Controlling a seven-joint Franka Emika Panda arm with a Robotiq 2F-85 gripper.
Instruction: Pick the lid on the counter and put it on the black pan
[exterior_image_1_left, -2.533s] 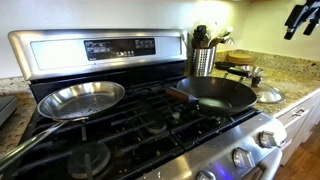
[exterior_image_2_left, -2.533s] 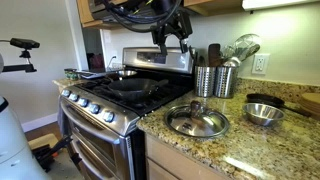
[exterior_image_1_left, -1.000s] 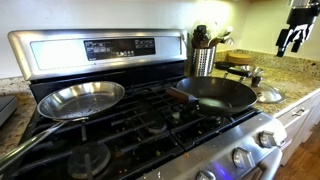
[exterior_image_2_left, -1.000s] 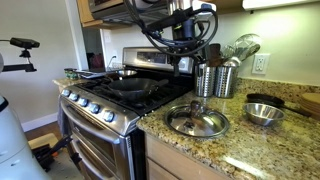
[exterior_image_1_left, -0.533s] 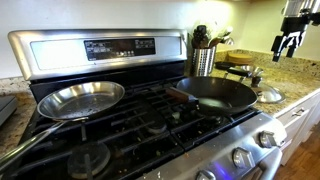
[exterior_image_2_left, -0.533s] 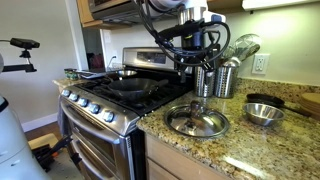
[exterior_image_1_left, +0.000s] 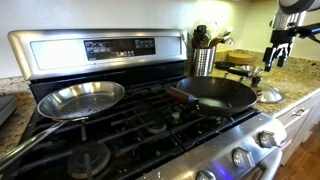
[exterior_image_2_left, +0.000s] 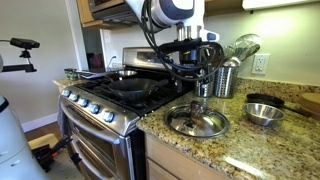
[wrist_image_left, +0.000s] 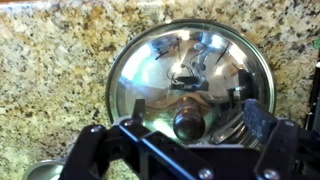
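The dark knob (exterior_image_1_left: 257, 80) (wrist_image_left: 189, 124) is between my open fingers but still below them, so my gripper lowers toward the lid and closes on the knob next.
The shiny domed lid (exterior_image_2_left: 197, 120) lies flat on the speckled granite counter (exterior_image_2_left: 262, 152), right of the stove. It also shows in an exterior view (exterior_image_1_left: 268, 95) and fills the wrist view (wrist_image_left: 190, 70), knob near the lower middle. My gripper (exterior_image_2_left: 203, 87) hangs open and empty directly above the lid, not touching it; it shows at the top right in an exterior view (exterior_image_1_left: 275, 52). In the wrist view its fingers (wrist_image_left: 175, 140) straddle the knob from above. The black pan (exterior_image_1_left: 215, 93) with reddish-brown handle sits on a front burner (exterior_image_2_left: 130, 86).
A shiny silver pan (exterior_image_1_left: 80, 98) sits on another burner. Two steel utensil holders (exterior_image_2_left: 216, 80) stand just behind the lid. A small steel bowl (exterior_image_2_left: 265, 113) sits on the counter beside it. The stove back panel (exterior_image_1_left: 110, 47) rises behind the pans.
My gripper has come down from higher over the counter, now hanging just above the lid. The lid and pans have not moved.
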